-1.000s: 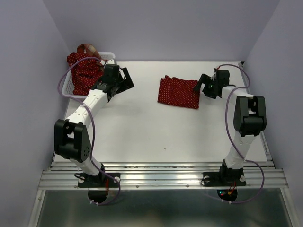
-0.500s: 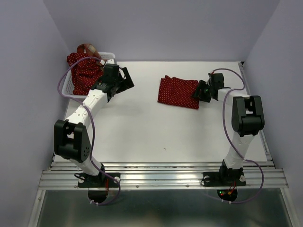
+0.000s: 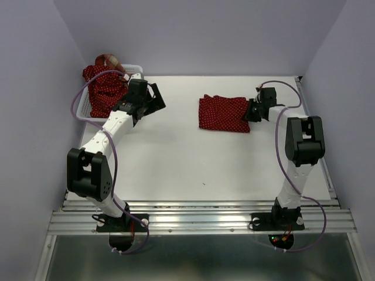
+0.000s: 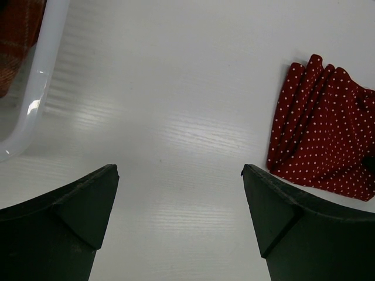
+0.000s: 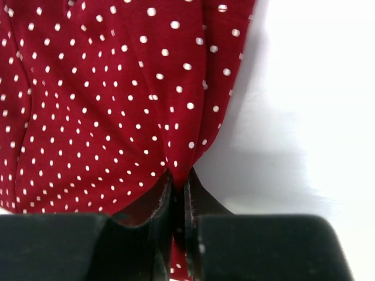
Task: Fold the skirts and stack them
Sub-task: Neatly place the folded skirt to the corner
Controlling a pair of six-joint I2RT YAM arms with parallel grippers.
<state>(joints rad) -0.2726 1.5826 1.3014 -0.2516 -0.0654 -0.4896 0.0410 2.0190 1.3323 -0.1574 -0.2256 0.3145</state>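
I will next drag the skirt in my right gripper outward and to the right in the top view and let go there, as the table's far corner is bare.
A folded dark red polka-dot skirt point(image 3: 222, 114) lies on the white table, right of centre. My right gripper point(image 3: 251, 111) is shut on its right edge, and in the right wrist view the dotted cloth point(image 5: 117, 99) is pinched between the two fingertips point(image 5: 179, 181). A second polka-dot skirt point(image 3: 105, 88) is heaped in the white basket point(image 3: 133, 68) at the back left, with a bit of plaid skirt point(image 3: 106, 58) above it. My left gripper point(image 3: 153, 100) hangs open over bare table beside the basket; its wrist view shows the folded skirt point(image 4: 328, 140) at the right.
The basket rim point(image 4: 35, 82) shows at the left of the left wrist view, with plaid cloth point(image 4: 17, 29) inside. Lavender walls close in the table on three sides. A metal rail point(image 3: 199, 219) runs along the near edge by the arm bases.
My right gripper moved in to the skirt's right edge and shut on it. The skirt's right side has shifted slightly. The left arm has not moved.
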